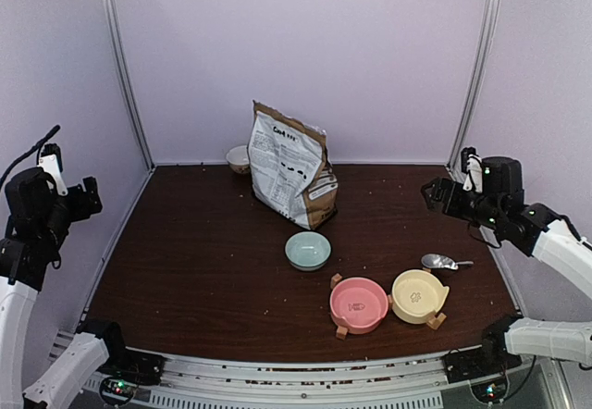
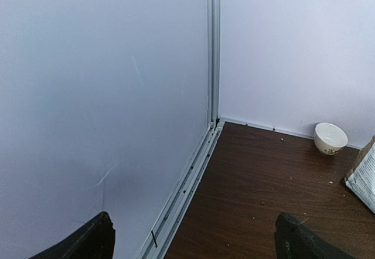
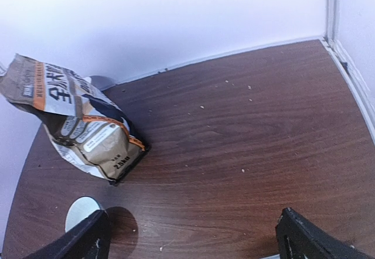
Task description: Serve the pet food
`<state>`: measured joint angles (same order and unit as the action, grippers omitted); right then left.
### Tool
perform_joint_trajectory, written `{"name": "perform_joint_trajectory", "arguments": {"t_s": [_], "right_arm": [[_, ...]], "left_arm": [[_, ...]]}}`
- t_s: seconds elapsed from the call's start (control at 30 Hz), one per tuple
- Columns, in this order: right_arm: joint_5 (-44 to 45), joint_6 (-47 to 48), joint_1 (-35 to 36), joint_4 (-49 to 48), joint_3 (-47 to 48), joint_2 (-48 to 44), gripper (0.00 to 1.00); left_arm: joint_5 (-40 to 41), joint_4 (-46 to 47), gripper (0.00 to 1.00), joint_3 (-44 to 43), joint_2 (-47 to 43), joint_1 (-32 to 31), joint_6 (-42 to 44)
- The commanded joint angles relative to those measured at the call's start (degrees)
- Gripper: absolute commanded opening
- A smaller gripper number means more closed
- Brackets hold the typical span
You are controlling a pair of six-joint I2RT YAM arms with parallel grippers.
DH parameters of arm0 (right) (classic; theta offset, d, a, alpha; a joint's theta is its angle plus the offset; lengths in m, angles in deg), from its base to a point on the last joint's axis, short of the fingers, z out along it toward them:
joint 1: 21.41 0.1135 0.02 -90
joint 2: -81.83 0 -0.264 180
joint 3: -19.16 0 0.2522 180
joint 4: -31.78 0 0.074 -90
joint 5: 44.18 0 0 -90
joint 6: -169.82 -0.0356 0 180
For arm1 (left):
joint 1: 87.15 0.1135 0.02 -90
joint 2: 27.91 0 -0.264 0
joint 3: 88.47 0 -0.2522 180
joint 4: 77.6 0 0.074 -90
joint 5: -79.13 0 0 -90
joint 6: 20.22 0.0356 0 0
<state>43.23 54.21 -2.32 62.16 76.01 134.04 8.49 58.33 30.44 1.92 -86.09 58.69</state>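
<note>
The near end of the bag's open edge (image 1: 321, 138) (image 3: 7, 86) is the closest part to my right gripper, so my right gripper needs to sweep onto it, to the left in the top view.
No pet food pellets show in any view; only tiny crumbs lie on the brown table. The brown-and-white printed bag (image 1: 291, 164) stands upright at the back middle, and also shows in the right wrist view (image 3: 82, 121). The silver scoop (image 1: 440, 262) lies at the right, empty as far as I can tell. A pale green bowl (image 1: 307, 250), a pink bowl (image 1: 358, 303) and a yellow bowl (image 1: 418, 295) sit in front, all empty. My left gripper (image 1: 91, 196) is open, raised at the far left. My right gripper (image 1: 431, 192) is open, raised at the right above the scoop.
A small white bowl (image 1: 238, 157) sits behind the bag near the back wall, also seen from the left wrist (image 2: 330, 137). White walls and metal corner posts (image 1: 125, 67) enclose the table. The green bowl's edge shows in the right wrist view (image 3: 79, 212).
</note>
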Motion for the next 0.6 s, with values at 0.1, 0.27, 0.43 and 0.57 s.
{"name": "perform_joint_trajectory", "arguments": {"t_s": [0.1, 0.27, 0.43, 0.57], "right_arm": [[-10.7, 3.0, 0.3, -3.9, 9.3, 4.5, 1.0], [-14.5, 7.9, 4.9, -4.4, 17.8, 12.0, 1.0], [-10.5, 11.8, 10.7, 0.2, 30.2, 24.4, 0.98], [-11.1, 11.3, 12.8, 0.8, 38.5, 33.1, 0.96]], "left_arm": [[-0.3, 3.6, 0.98, 0.5, 0.8, -0.1, -0.3], [-1.3, 1.4, 0.98, -1.4, 4.1, -0.1, -0.2], [-1.9, 0.3, 0.98, -1.9, 5.4, -0.1, 0.3], [-1.7, 0.2, 0.98, -1.9, 5.7, -0.1, 0.5]]}}
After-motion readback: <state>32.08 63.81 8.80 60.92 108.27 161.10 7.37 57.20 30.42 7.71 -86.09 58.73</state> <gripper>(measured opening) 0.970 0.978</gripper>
